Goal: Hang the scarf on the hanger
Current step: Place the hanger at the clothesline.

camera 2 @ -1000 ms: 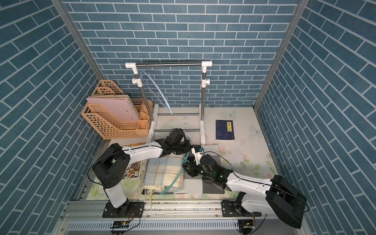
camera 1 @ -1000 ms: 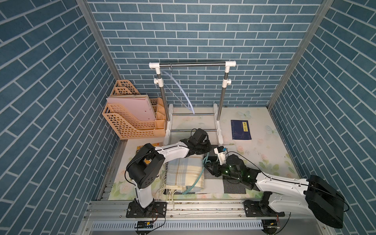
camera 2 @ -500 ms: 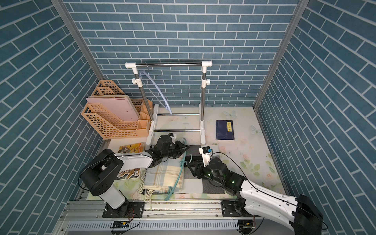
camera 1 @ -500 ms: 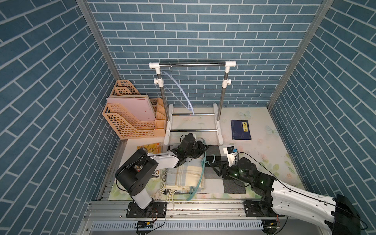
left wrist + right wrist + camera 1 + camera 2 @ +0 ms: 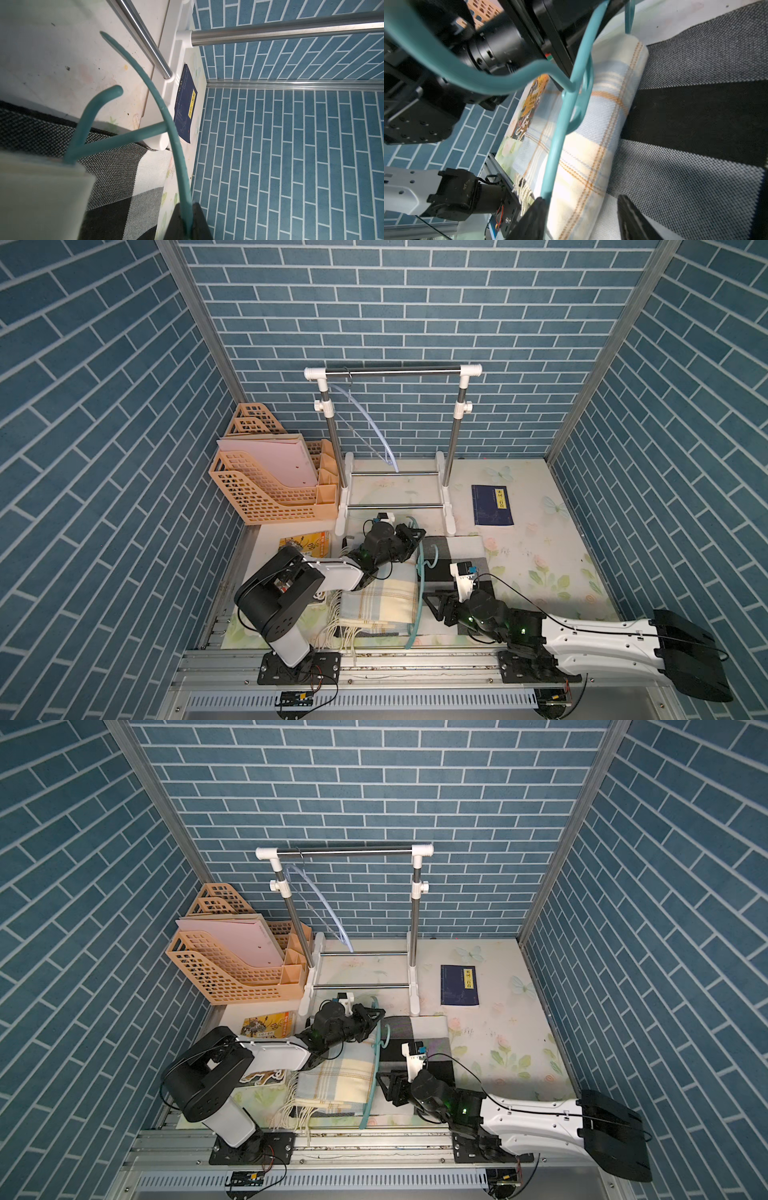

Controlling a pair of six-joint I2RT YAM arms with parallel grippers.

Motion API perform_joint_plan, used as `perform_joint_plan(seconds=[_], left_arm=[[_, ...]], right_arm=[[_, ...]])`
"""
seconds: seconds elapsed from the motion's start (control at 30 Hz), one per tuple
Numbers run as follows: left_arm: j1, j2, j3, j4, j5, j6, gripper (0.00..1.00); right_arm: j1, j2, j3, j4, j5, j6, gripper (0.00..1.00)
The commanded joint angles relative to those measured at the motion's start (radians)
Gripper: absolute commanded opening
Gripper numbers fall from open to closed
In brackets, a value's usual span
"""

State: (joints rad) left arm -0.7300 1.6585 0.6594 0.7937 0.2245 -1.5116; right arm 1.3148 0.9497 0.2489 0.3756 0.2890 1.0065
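Observation:
The hanger's near arm (image 5: 418, 616) (image 5: 547, 187) is teal and lies beside the right gripper's finger on the scarf side, so the gripper will next slide sideways toward the scarf until its open fingers are on either side of that arm.
The folded pale plaid scarf (image 5: 376, 601) (image 5: 336, 1077) (image 5: 591, 145) lies at the table's front, fringe toward the front rail. A teal hanger (image 5: 411, 637) (image 5: 365, 1115) (image 5: 164, 110) (image 5: 558, 141) runs along the scarf's right edge, over the cloth. At the hanger's far end, my left gripper (image 5: 415, 543) (image 5: 374, 1021) (image 5: 186, 220) is shut on its thin arm. My right gripper (image 5: 432, 605) (image 5: 384, 1083) (image 5: 581, 207) is open just right of the scarf. Its jaws stand on either side of the scarf's folded edge, one finger beside the hanger's bar.
A clothes rack with a steel bar (image 5: 395, 371) stands at the back, a clear hanger (image 5: 370, 423) on it. An orange file tray (image 5: 266, 489) is back left, a blue book (image 5: 492, 504) back right. A checked black-grey cloth (image 5: 465, 547) and a yellow booklet (image 5: 305, 543) lie nearby.
The right gripper's jaws have widened and it has drawn back toward the table's front. The left gripper has shifted nearer with the hanger's end, tilting the hanger along the scarf.

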Motion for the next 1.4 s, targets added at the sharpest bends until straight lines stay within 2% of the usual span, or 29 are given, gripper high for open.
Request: perform_joint_plan(seconds=[0.0,0.27,0.7,1.1,1.27,1.37], left_arm=[[-0.010,-0.010,0.022,0.017,-0.054,-0.019,0.00],[-0.029,0.019,0.096,-0.114,-0.141,-0.022,0.00],[-0.055,0.085,0.183,-0.211,-0.217,-0.025,0.00],[-0.060,0.081,0.195,-0.228,-0.228,-0.026,0.00],[-0.062,0.068,0.185,-0.231,-0.235,-0.027,0.00],[-0.063,0.059,0.181,-0.236,-0.235,-0.027,0.00]], right_arm=[[0.012,-0.007,-0.013,0.062,0.048,0.040,0.60],[0.023,-0.014,-0.069,0.039,-0.033,0.127,0.61],[0.069,0.096,-0.023,0.021,-0.011,0.155,0.59],[0.071,0.169,0.030,0.003,0.009,0.153,0.41],[0.070,0.167,0.036,-0.020,0.104,0.174,0.36],[0.070,0.169,0.034,-0.008,0.145,0.186,0.29]])
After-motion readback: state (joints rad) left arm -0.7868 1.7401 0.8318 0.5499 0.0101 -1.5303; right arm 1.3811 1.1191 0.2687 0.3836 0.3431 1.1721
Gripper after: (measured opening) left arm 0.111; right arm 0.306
